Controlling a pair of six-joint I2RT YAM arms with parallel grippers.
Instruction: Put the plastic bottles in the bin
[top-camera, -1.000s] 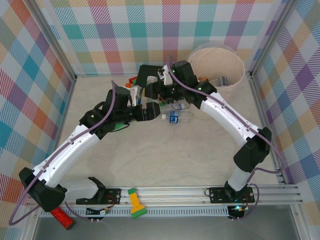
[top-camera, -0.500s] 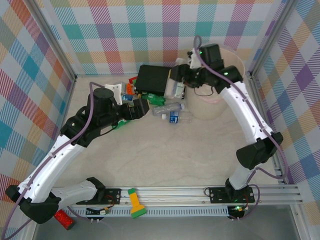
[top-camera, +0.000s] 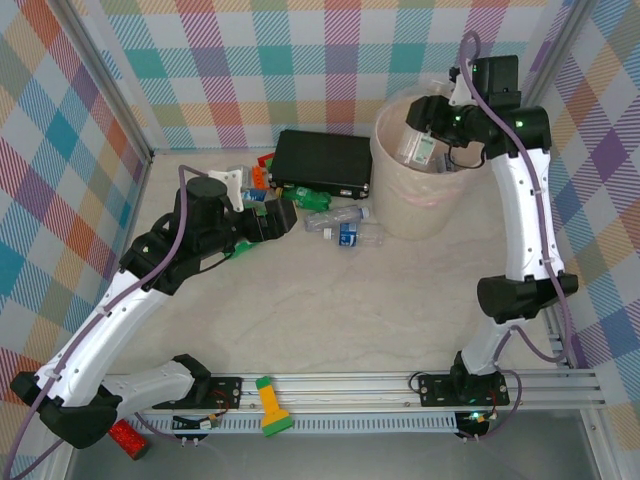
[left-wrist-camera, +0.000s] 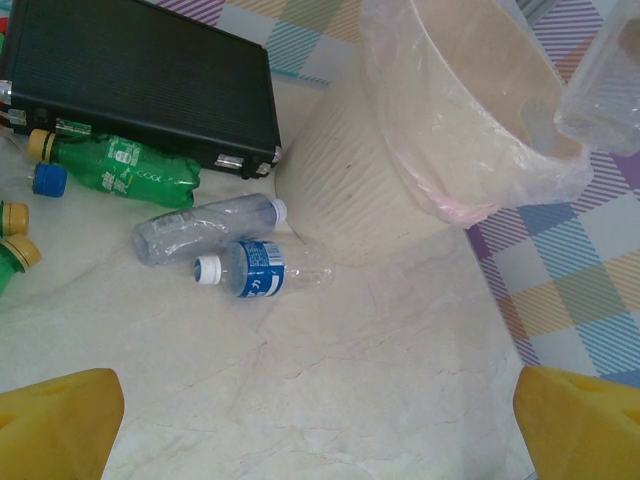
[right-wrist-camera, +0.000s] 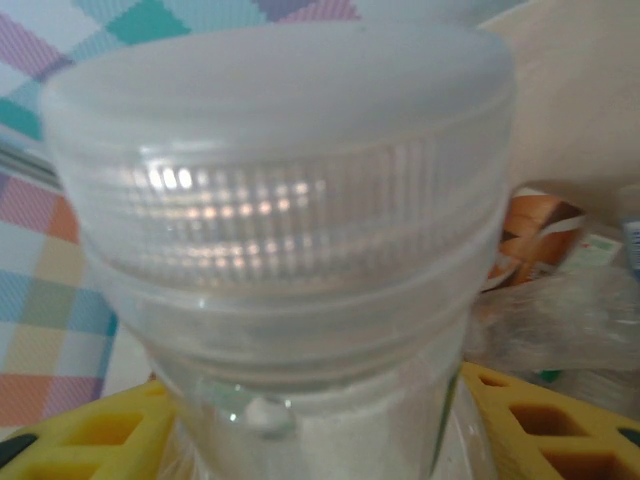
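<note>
The robot's right gripper is directly above the bin's opening, so next it should move down toward the middle of the bin's opening (right-wrist-camera: 560, 305) and release the clear bottle there.
The bin (top-camera: 405, 205) is a wide beige bucket with a bag liner, at the back right. Above its opening my right gripper (top-camera: 432, 135) is shut on a clear plastic bottle (top-camera: 416, 146). In the right wrist view this bottle (right-wrist-camera: 290, 250) has a wide whitish cap and sits between the yellow fingers (right-wrist-camera: 90, 435). Other bottles (right-wrist-camera: 560, 290) lie inside the bin. On the table lie a green bottle (top-camera: 310, 199), a clear one (top-camera: 336, 216) and a blue-labelled one (top-camera: 356, 236). My left gripper (top-camera: 279, 214) hangs open just left of them, and nothing is between its yellow fingertips (left-wrist-camera: 50, 425).
A flat black case (top-camera: 322, 162) lies behind the bottles, left of the bin. Small coloured toys (top-camera: 258, 172) sit at its left end. A yellow-green flashlight (top-camera: 270, 405) and a red glittery cylinder (top-camera: 125, 437) rest by the front rail. Metal frame posts edge the table.
My right arm has carried the clear bottle from the pile by the case up and to the right, over the bin. My left arm drew back a little to the left, then stayed.
</note>
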